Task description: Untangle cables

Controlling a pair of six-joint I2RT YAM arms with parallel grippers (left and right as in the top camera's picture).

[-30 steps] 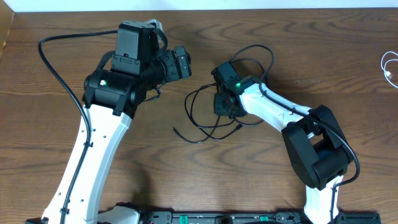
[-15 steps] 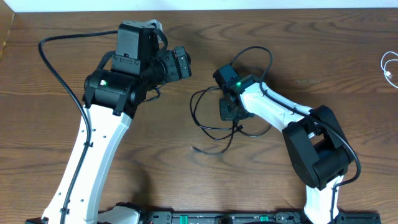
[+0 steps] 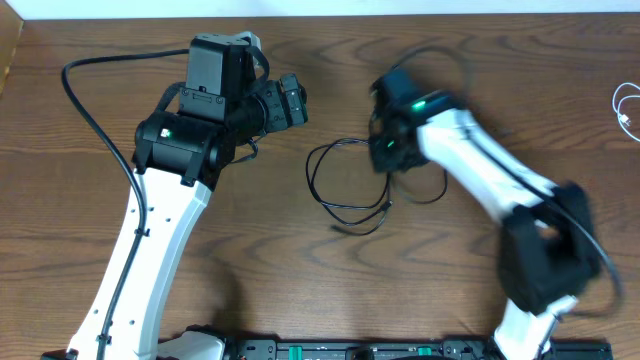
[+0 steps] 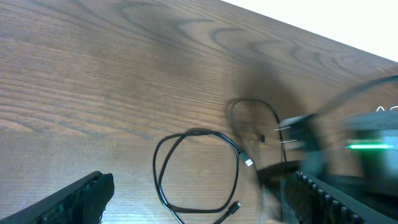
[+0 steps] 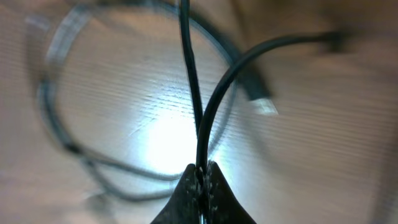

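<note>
My right gripper holds the piece of black cable and will next pull it to the right in the overhead view, near the white cable [image 3: 624,106], since that piece still runs into the loops.
The black cable [image 3: 312,180] lies in loose loops on the table's middle. My right gripper [image 3: 390,150], blurred by motion, is shut on it. In the right wrist view the fingertips [image 5: 200,173] pinch two black strands [image 5: 189,81] that run up from them. My left gripper [image 3: 292,100] is open and empty, held above the table to the left of the loops. In the left wrist view its fingers [image 4: 196,190] frame a loop of the black cable [image 4: 196,131] with small plug ends below. The white cable [image 3: 624,106] lies apart at the far right edge.
The wooden table [image 3: 80,200] fills the view. The right arm's white links [image 3: 490,180] stretch from the front right toward the middle. The left arm's base link [image 3: 150,250] stands at the front left. A thick black arm wire [image 3: 90,110] curves at the left.
My right gripper has moved right and toward the back with the black cable in it, and the loops have been dragged right. The left arm has not moved.
</note>
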